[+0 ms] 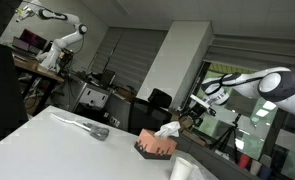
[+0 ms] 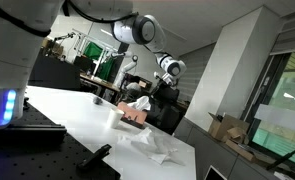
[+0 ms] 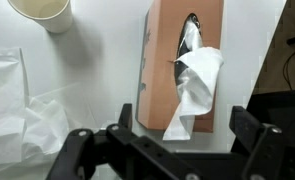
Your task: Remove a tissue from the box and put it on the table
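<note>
The white tissue's loose tip (image 1: 167, 130) (image 3: 181, 126) hangs over the box's near end between my open fingers, so my gripper will next lower a little onto it and close.
The salmon-pink box (image 3: 167, 50) lies on the white table (image 3: 97, 70), and a white tissue (image 3: 194, 85) sticks out of its top slot and hangs over the near end. My gripper (image 3: 167, 142) is open and empty, above the box's near end, with one finger on each side. In both exterior views the box (image 1: 155, 148) (image 2: 135, 117) stands near the table edge with the tissue (image 1: 168, 130) (image 2: 140, 103) upright in it. The gripper (image 1: 199, 110) (image 2: 161, 90) hovers just beyond and above it.
An upright white cylinder (image 3: 42, 12) (image 1: 182, 170) (image 2: 114, 117) stands close to the box. Crumpled white sheets (image 3: 22, 115) (image 2: 152, 147) lie on the table beside the box. A grey duster (image 1: 87, 126) lies farther along the table. Desks and chairs stand beyond the table edge.
</note>
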Tool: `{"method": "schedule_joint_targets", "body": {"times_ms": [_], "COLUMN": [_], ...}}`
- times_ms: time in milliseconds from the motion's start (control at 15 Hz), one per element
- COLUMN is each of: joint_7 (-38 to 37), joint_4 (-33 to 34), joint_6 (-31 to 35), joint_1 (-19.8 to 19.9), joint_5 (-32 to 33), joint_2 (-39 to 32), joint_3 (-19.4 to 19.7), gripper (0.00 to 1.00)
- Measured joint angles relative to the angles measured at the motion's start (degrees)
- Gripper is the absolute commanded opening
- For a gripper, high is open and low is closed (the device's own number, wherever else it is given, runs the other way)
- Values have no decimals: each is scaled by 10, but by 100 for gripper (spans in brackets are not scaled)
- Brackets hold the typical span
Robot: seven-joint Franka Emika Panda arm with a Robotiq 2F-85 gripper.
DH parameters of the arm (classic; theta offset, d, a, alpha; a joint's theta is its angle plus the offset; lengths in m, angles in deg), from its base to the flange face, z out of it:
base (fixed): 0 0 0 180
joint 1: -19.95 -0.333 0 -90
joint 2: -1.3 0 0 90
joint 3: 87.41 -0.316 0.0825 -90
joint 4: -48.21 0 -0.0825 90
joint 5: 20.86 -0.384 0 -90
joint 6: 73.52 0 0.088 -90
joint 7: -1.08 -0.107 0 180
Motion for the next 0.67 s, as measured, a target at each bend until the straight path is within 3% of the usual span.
{"method": "schedule_joint_targets", "body": {"times_ms": [67, 133, 267, 667], "joint_7": [0, 0, 2, 16], "joint_4": [0, 0, 0, 0], "joint_6": [-1, 0, 8, 36], "joint_1": [1, 1, 3, 5], "joint_5": [0, 0, -1, -2], "joint_2": [-3, -6, -13, -31], "joint_3": [1, 1, 2, 0], "gripper": [100, 75, 67, 25]}}
